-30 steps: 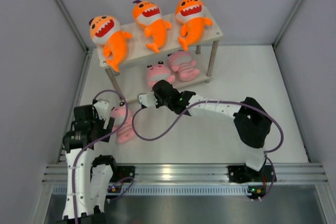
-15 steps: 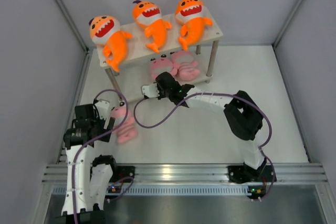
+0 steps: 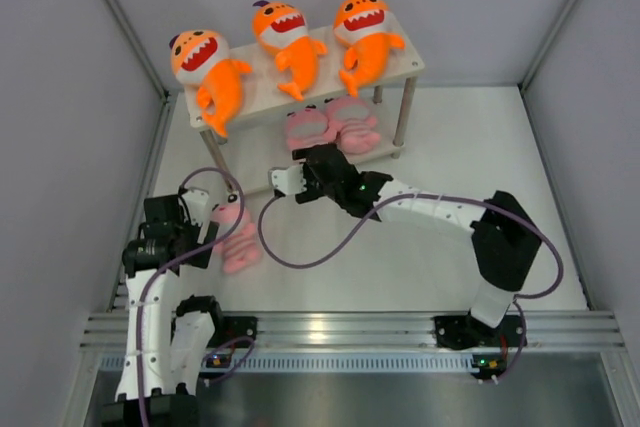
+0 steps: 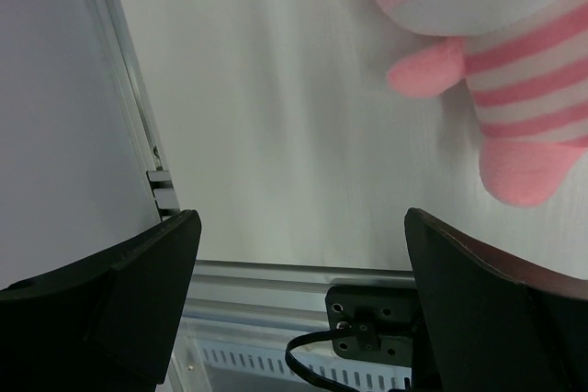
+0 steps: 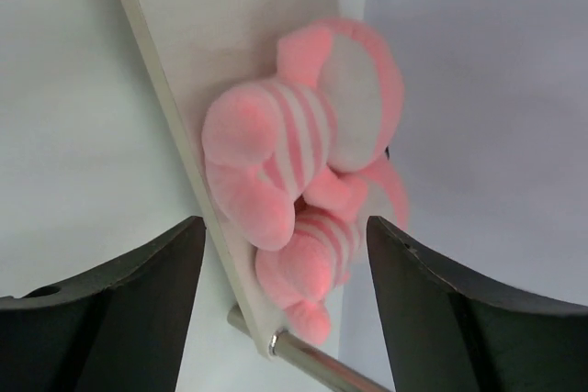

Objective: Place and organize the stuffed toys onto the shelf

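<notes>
The third pink toy comes next: my right gripper moves back from the shelf [image 3: 258,99] toward it, then down onto its near leg.
Three orange sharks [image 3: 285,37] lie on the top board of the shelf [image 3: 258,99]. Two pink striped toys [image 3: 330,127] lie side by side on its lower board. My right gripper [image 3: 312,155] stands open just in front of them. In the right wrist view the nearer pink toy [image 5: 285,153] and the second one [image 5: 312,263] rest on the pale board [image 5: 239,25], beyond my open right gripper [image 5: 285,319], which holds nothing. A third pink toy [image 3: 236,237] lies on the table beside my left gripper [image 3: 205,237]. It shows at the upper right [image 4: 514,71], outside the open left gripper [image 4: 303,300].
Grey walls close in the table on the left, back and right. A metal shelf leg [image 3: 404,112] stands at the right end of the shelf. An aluminium rail [image 3: 340,329] runs along the near edge. The right arm's purple cable [image 3: 300,257] loops over the table.
My right gripper carried a pink toy onto the lower board beside the other one, then opened and let it go. The left arm has hardly moved.
</notes>
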Available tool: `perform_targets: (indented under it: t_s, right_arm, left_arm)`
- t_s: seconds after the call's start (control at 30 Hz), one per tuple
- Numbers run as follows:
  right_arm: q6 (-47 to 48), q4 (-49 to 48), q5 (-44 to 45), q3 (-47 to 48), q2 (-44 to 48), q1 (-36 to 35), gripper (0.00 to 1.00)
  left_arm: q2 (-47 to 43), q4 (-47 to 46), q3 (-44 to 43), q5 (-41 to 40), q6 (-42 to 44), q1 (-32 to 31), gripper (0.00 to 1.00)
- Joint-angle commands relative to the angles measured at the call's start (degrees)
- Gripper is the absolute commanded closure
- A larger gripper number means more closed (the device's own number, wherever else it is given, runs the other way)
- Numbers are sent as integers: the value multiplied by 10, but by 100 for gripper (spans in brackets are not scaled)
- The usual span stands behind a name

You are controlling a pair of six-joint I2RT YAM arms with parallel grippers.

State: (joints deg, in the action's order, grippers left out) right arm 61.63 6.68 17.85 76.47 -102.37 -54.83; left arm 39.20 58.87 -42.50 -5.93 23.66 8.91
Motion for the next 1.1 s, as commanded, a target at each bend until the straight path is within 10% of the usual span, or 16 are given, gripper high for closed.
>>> perform_targets:
  t_s: [0.0, 0.2, 1.07]
  right_arm:
    - [-58, -37, -85, -31, 109, -55, 28]
    - [-62, -100, -321, -135, 139, -135, 23]
    - [-111, -69, -212, 72, -185, -201, 31]
  left_arm:
    - [32, -72, 13, -34, -12, 3, 1]
    - [113, -124, 19, -46, -41, 9, 1]
    - [79, -139, 45, -46, -41, 51, 1]
